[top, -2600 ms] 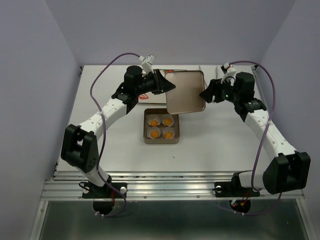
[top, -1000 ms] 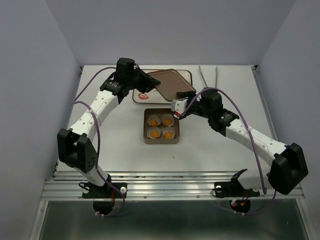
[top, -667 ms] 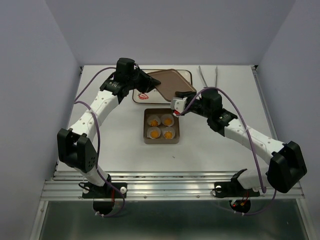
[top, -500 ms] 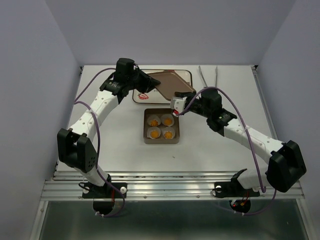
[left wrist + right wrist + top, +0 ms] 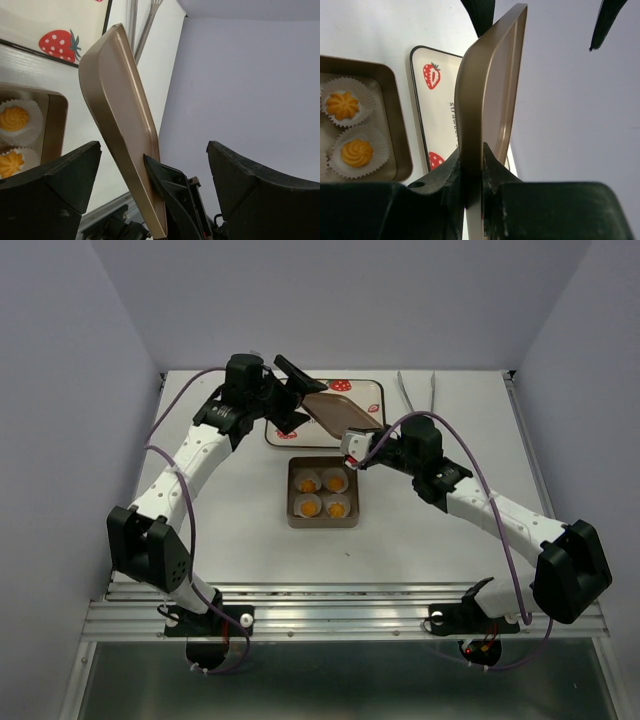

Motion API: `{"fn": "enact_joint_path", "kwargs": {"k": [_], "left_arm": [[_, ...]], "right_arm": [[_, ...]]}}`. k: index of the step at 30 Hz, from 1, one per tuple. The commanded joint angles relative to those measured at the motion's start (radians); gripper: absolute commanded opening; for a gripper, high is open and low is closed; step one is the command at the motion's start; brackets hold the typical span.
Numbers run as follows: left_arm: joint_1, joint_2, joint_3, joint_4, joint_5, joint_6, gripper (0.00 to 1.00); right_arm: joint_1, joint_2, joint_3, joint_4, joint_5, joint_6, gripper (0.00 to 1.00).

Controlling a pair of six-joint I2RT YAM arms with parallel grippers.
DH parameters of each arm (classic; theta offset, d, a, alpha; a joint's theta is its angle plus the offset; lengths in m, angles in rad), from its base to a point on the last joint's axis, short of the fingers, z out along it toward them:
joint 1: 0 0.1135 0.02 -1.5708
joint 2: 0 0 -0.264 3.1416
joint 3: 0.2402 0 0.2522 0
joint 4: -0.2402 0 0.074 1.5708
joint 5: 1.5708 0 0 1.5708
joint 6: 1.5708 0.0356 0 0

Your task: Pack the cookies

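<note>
The cookies lie uncovered, and my right gripper holds the tilted lid. I will bring it back and down with a levelling turn onto the open tin [image 5: 322,524] [image 5: 357,125] and release it.
Several small orange-yellow cookies [image 5: 309,507] sit in white paper cups inside the square gold tin [image 5: 322,524] at mid-table. Two of them, each a cookie [image 5: 342,104] in its cup, show at the left of the right wrist view, and two cookies show in the left wrist view. My right gripper [image 5: 355,447] [image 5: 471,185] is shut on one edge of the gold tin lid [image 5: 340,416] [image 5: 490,90], holding it tilted on edge above the table behind the tin. My left gripper [image 5: 298,395] [image 5: 155,185] stands open around the lid [image 5: 120,125] without touching it.
A white strawberry-printed card [image 5: 345,392] [image 5: 437,115] lies behind the tin, partly under the lid. Metal tongs [image 5: 418,390] rest at the back right. Lilac walls close in the table on three sides.
My left gripper has opened and let go of the lid, which my right gripper has closed on and now holds alone. The lid tilted, uncovering more of the strawberry card.
</note>
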Motion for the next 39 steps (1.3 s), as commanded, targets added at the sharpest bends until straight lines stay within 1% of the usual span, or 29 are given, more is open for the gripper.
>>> {"fn": "enact_joint_path", "kwargs": {"k": [1,2,4,5,6,7,8,9,10,12,13,14,15,16,17,18,19,21,22,24,25,26,28,34,37,39], "left_arm": [[-0.001,-0.071,0.041,0.069,-0.029,0.101,0.99],[-0.003,-0.077,0.047,0.080,-0.029,0.132,0.99],[-0.003,-0.094,0.059,0.102,-0.051,0.189,0.99],[-0.001,-0.100,0.065,0.106,-0.066,0.212,0.99],[-0.001,-0.107,0.072,0.101,-0.077,0.229,0.99],[-0.001,-0.120,0.078,0.107,-0.088,0.291,0.99],[-0.003,-0.130,0.088,0.098,-0.136,0.314,0.99],[-0.003,-0.140,0.084,0.084,-0.137,0.324,0.99],[-0.003,-0.172,0.072,0.083,-0.211,0.341,0.99],[0.006,-0.206,0.017,0.103,-0.270,0.393,0.99],[0.011,-0.234,-0.023,0.128,-0.282,0.435,0.99],[0.017,-0.246,-0.037,0.132,-0.289,0.446,0.99],[0.026,-0.263,-0.052,0.135,-0.304,0.460,0.99],[0.028,-0.269,-0.069,0.142,-0.309,0.482,0.99],[0.032,-0.277,-0.104,0.159,-0.318,0.497,0.99],[0.038,-0.285,-0.120,0.162,-0.324,0.514,0.99],[0.040,-0.288,-0.153,0.184,-0.321,0.532,0.99],[0.049,-0.291,-0.184,0.199,-0.309,0.564,0.99],[0.055,-0.295,-0.215,0.221,-0.301,0.577,0.99],[0.064,-0.303,-0.250,0.244,-0.275,0.600,0.99],[0.072,-0.314,-0.285,0.271,-0.266,0.604,0.99],[0.077,-0.320,-0.301,0.273,-0.258,0.606,0.99],[0.081,-0.332,-0.336,0.329,-0.220,0.624,0.99],[0.094,-0.328,-0.398,0.362,-0.152,0.629,0.99],[0.095,-0.318,-0.422,0.374,-0.111,0.631,0.99],[0.095,-0.314,-0.441,0.385,-0.095,0.628,0.99]], "right_arm": [[0.005,-0.013,0.037,0.064,0.031,0.092,0.01],[0.005,-0.011,0.043,0.062,0.036,0.112,0.01],[0.005,-0.001,0.065,0.036,0.045,0.205,0.01],[0.005,0.002,0.088,0.033,0.045,0.290,0.01],[-0.007,0.005,0.097,0.033,0.048,0.338,0.01],[-0.007,0.005,0.108,0.033,0.053,0.394,0.01],[-0.034,0.004,0.135,0.035,0.060,0.458,0.01],[-0.044,0.005,0.147,0.033,0.057,0.534,0.01],[-0.053,0.002,0.157,0.030,0.050,0.664,0.01],[-0.067,-0.002,0.167,0.025,0.068,0.812,0.01],[-0.090,0.005,0.198,-0.022,0.071,0.960,0.01],[-0.111,0.011,0.218,-0.048,0.050,1.022,0.01],[-0.170,0.016,0.247,-0.074,0.027,1.155,0.01],[-0.207,0.022,0.256,-0.089,-0.019,1.217,0.02],[-0.246,0.036,0.263,-0.118,-0.130,1.274,0.02],[-0.284,0.044,0.270,-0.126,-0.189,1.389,0.02],[-0.356,0.059,0.273,-0.125,-0.332,1.438,0.02],[-0.396,0.074,0.279,-0.123,-0.435,1.549,0.02],[-0.406,0.085,0.283,-0.122,-0.509,1.560,0.01],[-0.406,0.088,0.272,-0.120,-0.551,1.619,0.01],[-0.406,0.090,0.263,-0.120,-0.599,1.635,0.01],[-0.406,0.091,0.255,-0.119,-0.613,1.652,0.01],[-0.418,0.081,0.235,-0.119,-0.633,1.681,0.01],[-0.447,0.059,0.132,-0.091,-0.696,1.771,0.01],[-0.447,0.067,0.070,-0.030,-0.729,1.843,0.01],[-0.447,0.070,0.040,0.001,-0.752,1.857,0.01]]}}
